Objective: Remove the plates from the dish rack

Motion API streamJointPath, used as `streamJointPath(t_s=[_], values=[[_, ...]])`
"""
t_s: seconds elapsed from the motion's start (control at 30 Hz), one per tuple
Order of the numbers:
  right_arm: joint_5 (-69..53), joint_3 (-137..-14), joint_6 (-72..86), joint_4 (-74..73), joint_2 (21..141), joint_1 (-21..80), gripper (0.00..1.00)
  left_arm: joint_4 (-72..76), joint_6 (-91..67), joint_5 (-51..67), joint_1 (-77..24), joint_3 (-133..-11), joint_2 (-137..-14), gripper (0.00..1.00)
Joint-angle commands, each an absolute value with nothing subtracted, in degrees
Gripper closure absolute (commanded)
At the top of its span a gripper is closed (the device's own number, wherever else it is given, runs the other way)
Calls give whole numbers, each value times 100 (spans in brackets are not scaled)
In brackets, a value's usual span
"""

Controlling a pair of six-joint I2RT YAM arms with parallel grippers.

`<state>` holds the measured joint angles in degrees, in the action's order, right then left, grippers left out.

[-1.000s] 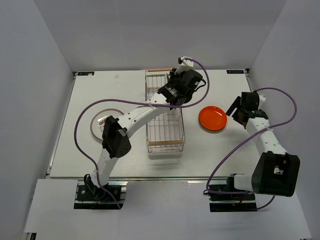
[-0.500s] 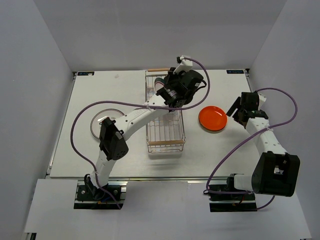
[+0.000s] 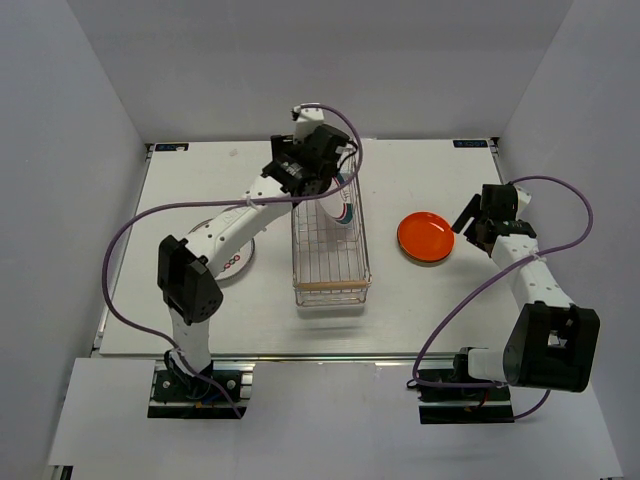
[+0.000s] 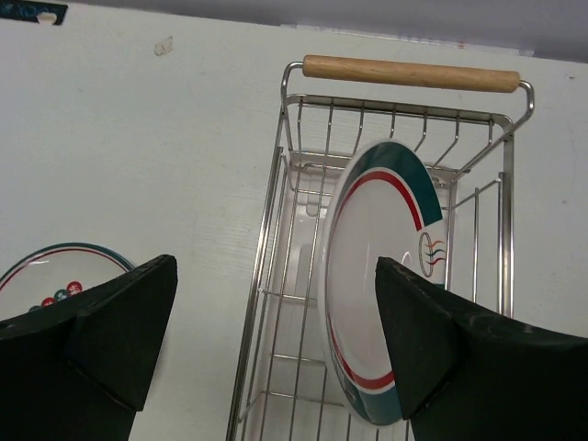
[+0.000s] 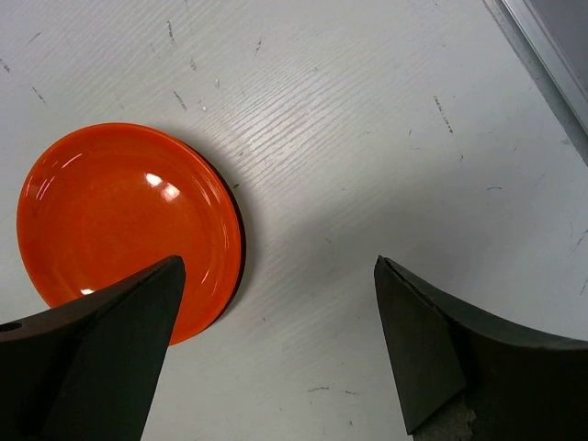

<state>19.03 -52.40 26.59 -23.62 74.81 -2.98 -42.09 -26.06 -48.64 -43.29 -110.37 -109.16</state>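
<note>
I should next bring my open left gripper down, with its fingers on both sides of the upper rim of the white plate on edge in the dish rack, and then close it.
The dish rack [image 3: 330, 250] is a chrome wire basket in mid-table, with a wooden handle [image 4: 411, 73] at its far end. One plate [image 4: 381, 266], white with teal and red rim bands, stands on edge inside it, also visible from above [image 3: 344, 211]. My left gripper [image 3: 305, 172] hovers open over the rack's far left corner; in the wrist view [image 4: 274, 268] the plate lies by the right finger, untouched. An orange-red plate [image 3: 425, 237] lies flat right of the rack. My right gripper [image 3: 470, 224] is open just right of it [image 5: 276, 268], holding nothing.
Another plate [image 3: 232, 264], white with a teal rim and coloured marks, lies flat on the table left of the rack [image 4: 55, 276], partly under my left arm. Grey walls enclose the white table [image 3: 430, 300] on three sides.
My left gripper has swung from the rack's far right side to its far left corner and opened. The banded plate now shows standing in the rack. The right arm has not moved.
</note>
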Motion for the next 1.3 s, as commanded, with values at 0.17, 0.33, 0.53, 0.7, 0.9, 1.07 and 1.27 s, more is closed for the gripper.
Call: streamJointPath(t_s=[0.17,0.33,0.53,0.7,0.9,1.07,1.27], values=[[1872,-5467,2619,-2303,7559,-299,11,-4132,-3067,-3174,-3692,-10969,-11083,15],[1881,-5493,2610,-2320,7638,-299,11,-3920,-3138,-2646,-3499,-10793,-11101,27],[1881,-5528,2610,-2329,7717,-299,11,-3674,-3138,-2329,-3375,-10494,-11048,53],[1916,-5537,2602,-2338,7708,-308,11,-3665,-3006,-2154,-3375,-10590,-11135,76],[1925,-5528,2593,-2338,7682,-299,11,-3849,-2927,-2197,-3375,-10810,-11162,100],[1916,-5528,2593,-2347,7664,-299,11,-4095,-2673,-2794,-3428,-11065,-11013,100],[1907,-5528,2575,-2355,7646,-299,11,-4395,-2382,-3507,-3480,-11356,-10732,100]])
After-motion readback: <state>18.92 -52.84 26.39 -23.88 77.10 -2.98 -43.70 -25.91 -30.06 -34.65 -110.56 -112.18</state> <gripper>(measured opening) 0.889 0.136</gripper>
